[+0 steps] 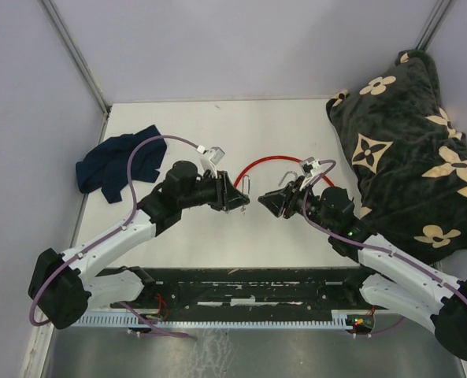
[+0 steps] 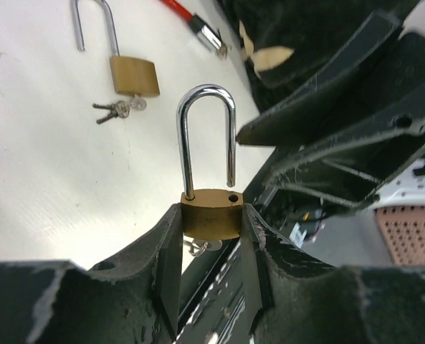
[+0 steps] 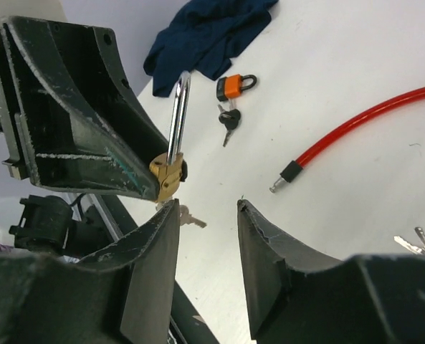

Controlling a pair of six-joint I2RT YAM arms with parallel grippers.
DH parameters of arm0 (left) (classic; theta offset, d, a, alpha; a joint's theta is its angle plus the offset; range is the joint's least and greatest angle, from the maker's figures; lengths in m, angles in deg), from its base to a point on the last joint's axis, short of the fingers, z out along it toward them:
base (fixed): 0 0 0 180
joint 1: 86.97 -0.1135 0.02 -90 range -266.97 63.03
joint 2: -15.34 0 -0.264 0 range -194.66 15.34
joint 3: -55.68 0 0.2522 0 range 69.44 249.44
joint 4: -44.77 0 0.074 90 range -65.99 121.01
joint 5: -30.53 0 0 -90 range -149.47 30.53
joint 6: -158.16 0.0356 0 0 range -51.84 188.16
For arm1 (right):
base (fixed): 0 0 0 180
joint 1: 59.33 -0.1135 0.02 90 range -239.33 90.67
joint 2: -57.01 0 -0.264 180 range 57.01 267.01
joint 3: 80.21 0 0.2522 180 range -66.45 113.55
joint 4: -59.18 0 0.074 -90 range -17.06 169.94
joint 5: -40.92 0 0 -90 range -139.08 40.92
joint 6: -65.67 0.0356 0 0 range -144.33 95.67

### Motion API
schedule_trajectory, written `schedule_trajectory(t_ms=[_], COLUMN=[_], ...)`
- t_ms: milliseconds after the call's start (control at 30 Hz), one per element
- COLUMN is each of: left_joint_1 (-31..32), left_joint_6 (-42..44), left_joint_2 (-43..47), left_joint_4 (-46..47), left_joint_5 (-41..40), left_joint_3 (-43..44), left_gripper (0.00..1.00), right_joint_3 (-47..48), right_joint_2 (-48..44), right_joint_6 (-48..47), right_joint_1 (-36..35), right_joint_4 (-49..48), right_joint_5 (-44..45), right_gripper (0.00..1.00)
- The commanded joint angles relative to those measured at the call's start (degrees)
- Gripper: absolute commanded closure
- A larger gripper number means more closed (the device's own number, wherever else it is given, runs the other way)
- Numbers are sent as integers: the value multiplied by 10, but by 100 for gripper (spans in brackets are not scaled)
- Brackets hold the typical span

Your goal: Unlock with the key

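Note:
My left gripper tips down and lowers the padlock onto the table beside the second padlock's keys next, since the shackle's loose end stands clear of its hole.
My left gripper (image 1: 237, 197) is shut on a brass padlock (image 2: 209, 209) and holds it above the table by its body. The steel shackle (image 2: 206, 100) points up, and its free end stands out of its hole. A key (image 2: 202, 247) on a ring hangs under the padlock. In the right wrist view the padlock (image 3: 166, 173) and key (image 3: 192, 217) sit just beyond my left fingertip. My right gripper (image 3: 206, 215) is open and empty, facing the left gripper at close range; it also shows in the top view (image 1: 274, 201).
On the table lie a second brass padlock (image 2: 135, 75) with keys (image 2: 119, 109), an orange padlock (image 3: 235, 86) with black keys (image 3: 228, 122), and a red cable (image 1: 276, 161). A blue cloth (image 1: 115, 165) lies at the left. A dark flowered blanket (image 1: 406, 142) lies at the right.

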State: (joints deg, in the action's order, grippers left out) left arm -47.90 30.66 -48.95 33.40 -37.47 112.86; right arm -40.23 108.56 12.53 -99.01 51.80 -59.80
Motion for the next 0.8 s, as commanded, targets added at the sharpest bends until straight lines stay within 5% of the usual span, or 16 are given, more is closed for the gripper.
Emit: schedule_trajectory(t_ms=[0,200,367,767], left_joint_1=[-1,-1,0,3], left_joint_6=[148,185,158,128], left_joint_2=[-20,-34,-32,-152], left_joint_4=[-108,-124,-78,-193], left_joint_5=[81,125,162,-12], left_joint_3=[65,75,68,118], left_gripper=[97,97,97,97], right_joint_3=[59,101,104,22], right_joint_2=[11,45,87,4], right_joint_6=[-48,-20,-24,-93], right_joint_1=[14,14,13,14], right_joint_4=[71,48,51,154], right_joint_5=[-74,-116,-68,203], right_gripper=[55,52,52,42])
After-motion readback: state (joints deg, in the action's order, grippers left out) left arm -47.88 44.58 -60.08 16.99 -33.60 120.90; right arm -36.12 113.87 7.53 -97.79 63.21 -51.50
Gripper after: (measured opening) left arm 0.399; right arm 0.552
